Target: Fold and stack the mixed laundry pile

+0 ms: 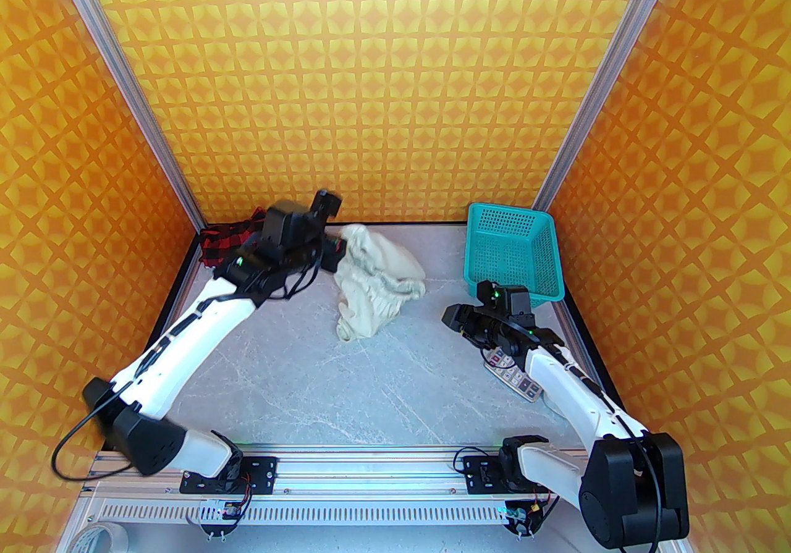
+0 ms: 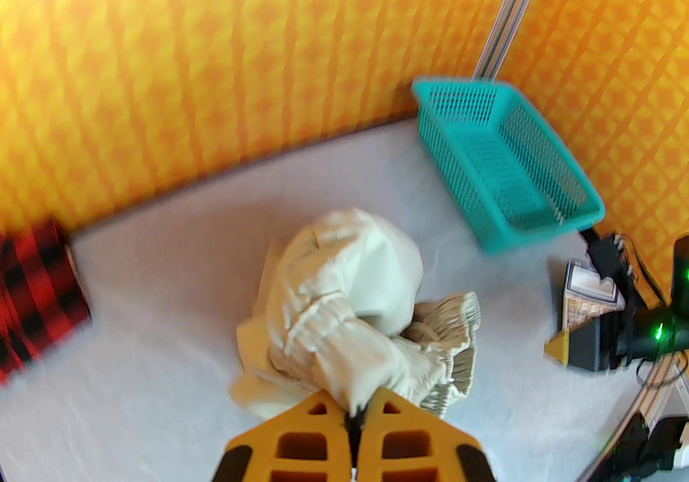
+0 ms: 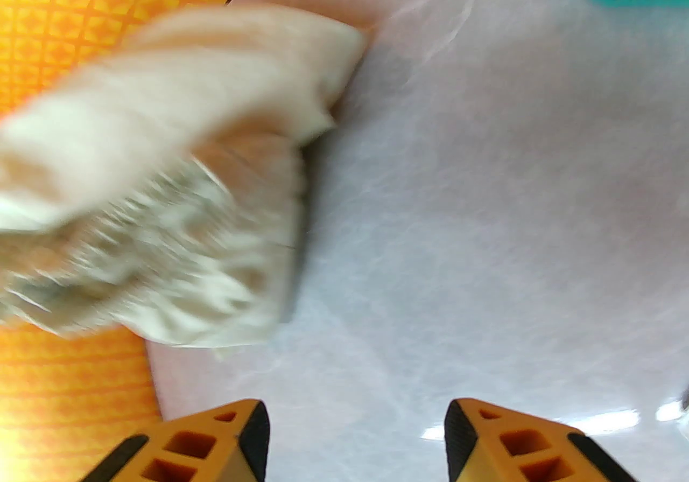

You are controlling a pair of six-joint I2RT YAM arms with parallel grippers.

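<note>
My right gripper moves across the bare tabletop onto the closest end of the cream garment's gathered elastic next. That end lies between it and my left gripper.
The cream garment (image 1: 377, 285) hangs bunched from my left gripper over the back middle of the table, its gathered elastic band facing the near side. My left gripper (image 1: 337, 246) is at its upper left edge. In the left wrist view the yellow fingers (image 2: 317, 415) are shut on a fold of the cream garment (image 2: 344, 297). The red-and-black check shirt (image 1: 225, 241) sits in the back left corner, partly hidden behind the left arm, and shows blurred at the left edge (image 2: 32, 297). My right gripper (image 3: 355, 437) hovers open over bare table, to the right of the cream garment (image 3: 161, 200).
A teal perforated basket (image 1: 513, 248) stands flat in the back right corner. A grey calculator (image 1: 513, 374) lies under the right forearm. Patterned orange walls close in the table on three sides. The grey tabletop (image 1: 321, 377) stretches toward the near edge.
</note>
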